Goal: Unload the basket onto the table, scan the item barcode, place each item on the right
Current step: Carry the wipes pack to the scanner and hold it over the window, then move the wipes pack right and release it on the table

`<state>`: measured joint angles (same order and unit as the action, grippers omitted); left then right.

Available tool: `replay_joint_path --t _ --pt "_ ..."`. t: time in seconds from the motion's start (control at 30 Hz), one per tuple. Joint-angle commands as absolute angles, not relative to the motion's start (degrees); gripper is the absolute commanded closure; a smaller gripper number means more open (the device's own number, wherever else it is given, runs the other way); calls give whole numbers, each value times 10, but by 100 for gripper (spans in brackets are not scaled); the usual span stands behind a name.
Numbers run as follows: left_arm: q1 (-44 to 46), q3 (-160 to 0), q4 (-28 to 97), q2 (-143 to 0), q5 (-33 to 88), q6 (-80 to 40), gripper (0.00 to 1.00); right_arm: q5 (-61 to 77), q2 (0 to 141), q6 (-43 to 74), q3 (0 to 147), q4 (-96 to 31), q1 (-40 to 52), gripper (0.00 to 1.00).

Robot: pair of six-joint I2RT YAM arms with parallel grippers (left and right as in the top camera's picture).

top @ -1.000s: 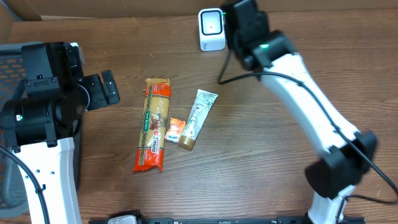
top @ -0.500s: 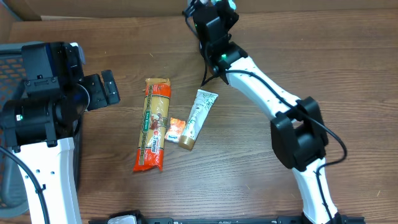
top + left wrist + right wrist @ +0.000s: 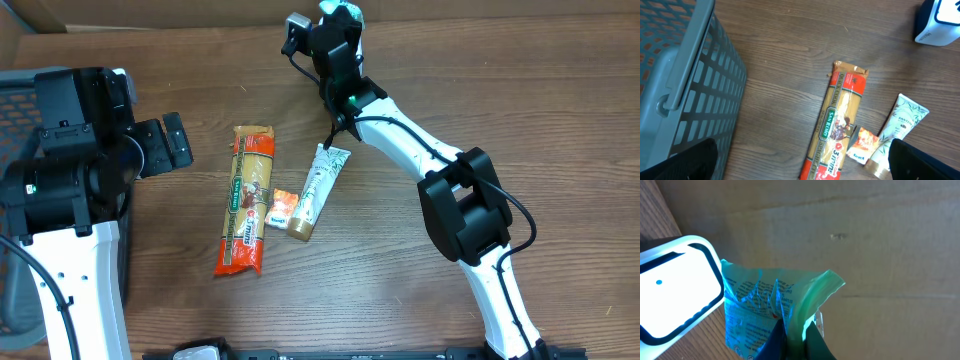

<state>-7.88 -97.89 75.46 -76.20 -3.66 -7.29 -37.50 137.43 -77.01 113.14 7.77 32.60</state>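
Observation:
I should move my right gripper back and to its right in the overhead view, where the tabletop is clear, then lower the packet and let go of it.
My right gripper (image 3: 335,25) is at the table's far edge, shut on a crinkled green and blue packet (image 3: 760,305). In the right wrist view the packet's pinched edge sits between the fingers (image 3: 775,340), right beside the white scanner (image 3: 675,295) with its small blue dot. From overhead, the arm covers nearly all of the scanner. My left gripper (image 3: 160,140) hangs open beside the grey basket (image 3: 690,75), holding nothing. Its dark fingertips (image 3: 685,160) frame the bottom corners of the left wrist view.
A long spaghetti packet (image 3: 248,200), a small orange sachet (image 3: 282,208) and a white tube (image 3: 318,190) lie together mid-table. A brown cardboard wall (image 3: 865,240) stands behind the scanner (image 3: 940,22). The basket (image 3: 20,90) fills the left edge.
The right arm has swung left along the far edge with the packet, from right of the scanner to over it. The left arm has not moved.

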Motion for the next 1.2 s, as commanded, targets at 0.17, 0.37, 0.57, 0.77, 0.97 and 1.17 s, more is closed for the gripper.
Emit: replay_joint_path --t 0.17,0.37,0.57,0.77,0.97,1.17 --pt "-77 -983 754 -765 -34 -64 0 -354 1366 -794 1147 60 318 96" --pt "-77 -983 754 -765 -34 -64 0 -354 1366 -793 1147 57 318 96" --pt "-77 -983 754 -765 -34 -64 0 -354 1363 -781 1147 57 318 96" --pt "-77 -982 754 -765 -34 -64 0 -354 1320 -703 1147 41 319 96" --pt "-77 -983 754 -765 -34 -64 0 -350 1210 -569 1147 -81 319 96" --pt "-77 -983 754 -765 -34 -64 0 -211 1066 -291 1147 -331 302 96"
